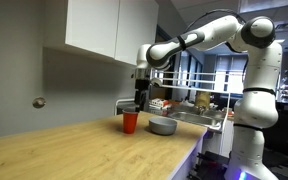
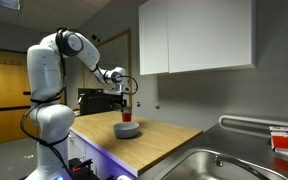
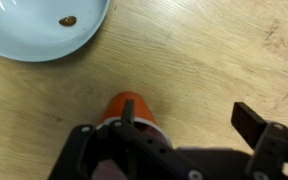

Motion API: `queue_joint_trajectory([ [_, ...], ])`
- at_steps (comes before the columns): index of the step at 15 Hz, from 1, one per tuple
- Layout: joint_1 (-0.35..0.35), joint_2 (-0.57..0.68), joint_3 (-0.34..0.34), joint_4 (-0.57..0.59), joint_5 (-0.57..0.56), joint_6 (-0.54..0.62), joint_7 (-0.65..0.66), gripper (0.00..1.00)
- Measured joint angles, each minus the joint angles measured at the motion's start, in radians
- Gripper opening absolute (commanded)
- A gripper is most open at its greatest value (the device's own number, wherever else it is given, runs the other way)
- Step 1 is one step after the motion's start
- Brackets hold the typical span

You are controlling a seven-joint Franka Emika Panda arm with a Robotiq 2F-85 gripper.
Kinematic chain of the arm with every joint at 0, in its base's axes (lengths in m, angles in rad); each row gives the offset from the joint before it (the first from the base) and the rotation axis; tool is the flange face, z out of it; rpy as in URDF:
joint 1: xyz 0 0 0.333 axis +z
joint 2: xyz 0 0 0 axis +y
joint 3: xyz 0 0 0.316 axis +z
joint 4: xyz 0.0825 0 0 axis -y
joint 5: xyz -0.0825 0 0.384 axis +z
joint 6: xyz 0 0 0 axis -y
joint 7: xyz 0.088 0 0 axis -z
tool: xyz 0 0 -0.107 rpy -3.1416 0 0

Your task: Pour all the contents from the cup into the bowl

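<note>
I should move my gripper outward and down next, astride the cup's rim opposite the bowl, because one open finger is over the cup (image 1: 131,122) and the other is over bare wood.
The red cup (image 1: 131,122) stands upright on the wooden counter, right beside the grey bowl (image 1: 163,126); both also show in the other exterior view, cup (image 2: 125,117) behind the bowl (image 2: 127,129). My gripper (image 1: 140,100) hangs just above the cup. In the wrist view the gripper (image 3: 189,112) is open: one finger lies over the cup (image 3: 124,105), the other stands well apart over bare wood. The cup's inside is partly hidden. The bowl (image 3: 44,30) holds a small brown piece (image 3: 68,20).
The wooden counter (image 1: 74,150) runs toward a steel sink (image 2: 214,165). White wall cabinets (image 1: 99,28) hang above the counter. The wall stands close behind the cup. Cluttered items (image 1: 189,103) lie on a surface beyond the bowl.
</note>
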State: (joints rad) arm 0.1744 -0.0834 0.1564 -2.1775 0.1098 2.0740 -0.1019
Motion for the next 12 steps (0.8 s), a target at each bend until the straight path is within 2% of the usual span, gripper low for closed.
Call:
queue_joint_trajectory([
  [12, 0.023, 0.196, 0.02, 0.207, -0.107, -0.042, 0.018, 1.0],
])
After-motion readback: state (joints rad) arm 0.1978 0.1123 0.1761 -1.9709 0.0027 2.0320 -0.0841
